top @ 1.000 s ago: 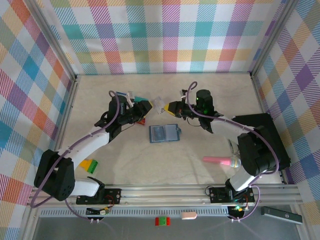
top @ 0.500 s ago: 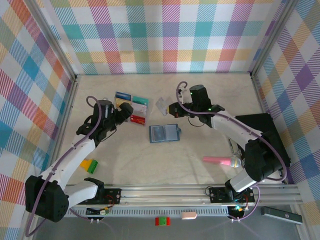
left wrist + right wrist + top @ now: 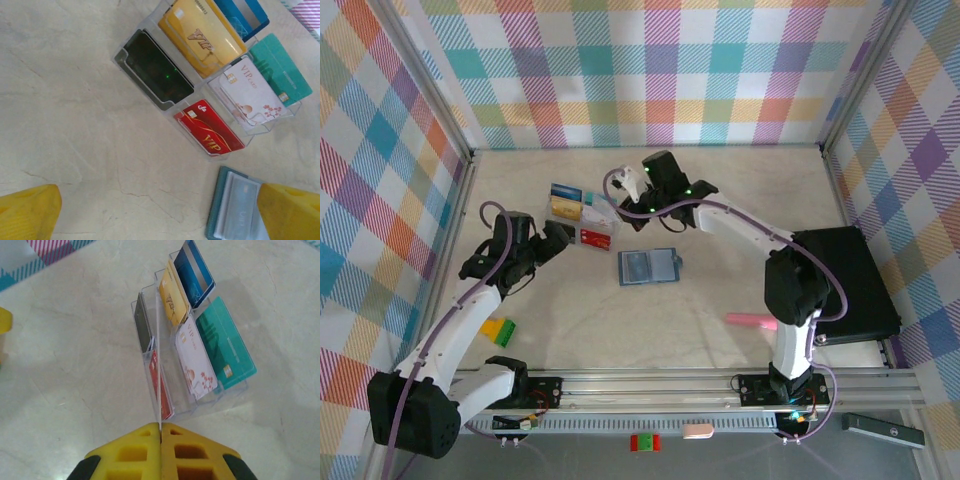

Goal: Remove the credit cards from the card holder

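Note:
My right gripper moves over the white card's slot [image 3: 594,217] [image 3: 186,374] and down next. It releases the thin pale card there, since the slot still has open room.
The teal card holder [image 3: 648,267] lies flat mid-table, a pale card still in its clear sleeve [image 3: 239,204]. To its far left stands a clear tiered rack [image 3: 582,215] with several credit cards in it: black [image 3: 155,70], yellow [image 3: 202,35], blue [image 3: 240,12], teal [image 3: 280,67], white [image 3: 245,95] and red [image 3: 210,130]. My left gripper [image 3: 558,240] is open and empty just left of the rack, its yellow fingers [image 3: 27,212] wide apart. My right gripper [image 3: 160,429] is shut on a thin pale card [image 3: 158,365], seen edge-on above the rack [image 3: 200,405].
A big black box [image 3: 845,280] sits at the right under my right arm. A pink object [image 3: 755,321] lies near the front right, and yellow and green blocks [image 3: 500,330] near the front left. Plaid walls close in the table.
My left gripper opened, let go of the pale card, leaving it to my right gripper, and drew back to the left. My right arm swung left, carrying the pale card over to the rack.

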